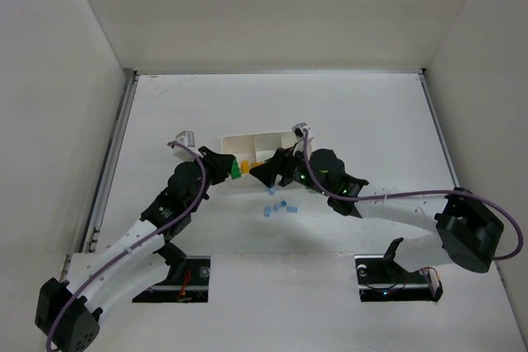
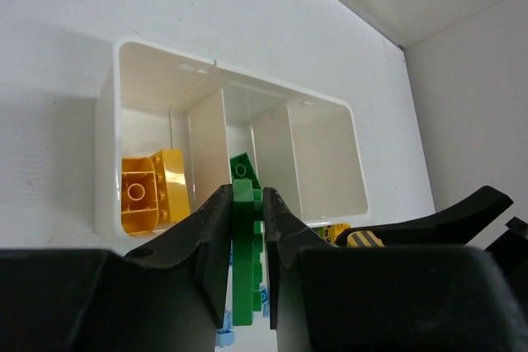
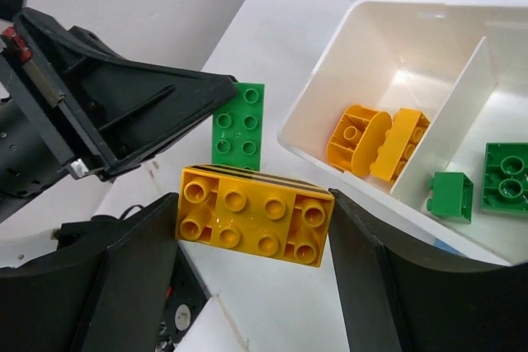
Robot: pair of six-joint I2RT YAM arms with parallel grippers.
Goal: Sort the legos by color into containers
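The middle container holds green legos to my left gripper's right in the top view, so I should move that gripper outward next and release the green lego over it.
My left gripper [image 1: 232, 171] [image 2: 246, 197] is shut on a flat green lego [image 2: 243, 253] [image 3: 239, 125], held on edge just in front of the white tray [image 1: 247, 138] [image 2: 111, 121] [image 3: 318, 80]. To its right, my right gripper [image 1: 262, 172] [image 3: 254, 204] is shut on a yellow-orange lego [image 3: 256, 216] [image 1: 256, 169] with black stripes, gripped end to end above the table beside the tray's near wall. The tray's left container holds two yellow-orange legos [image 2: 148, 191] [image 3: 375, 142]. Green legos [image 2: 242, 169] [image 3: 450, 195] lie in the middle container. The right container [image 2: 326, 162] looks empty.
Several light blue legos [image 1: 279, 208] lie loose on the table just in front of the two grippers. The two grippers are close together, almost touching. White walls enclose the table at the back and on both sides.
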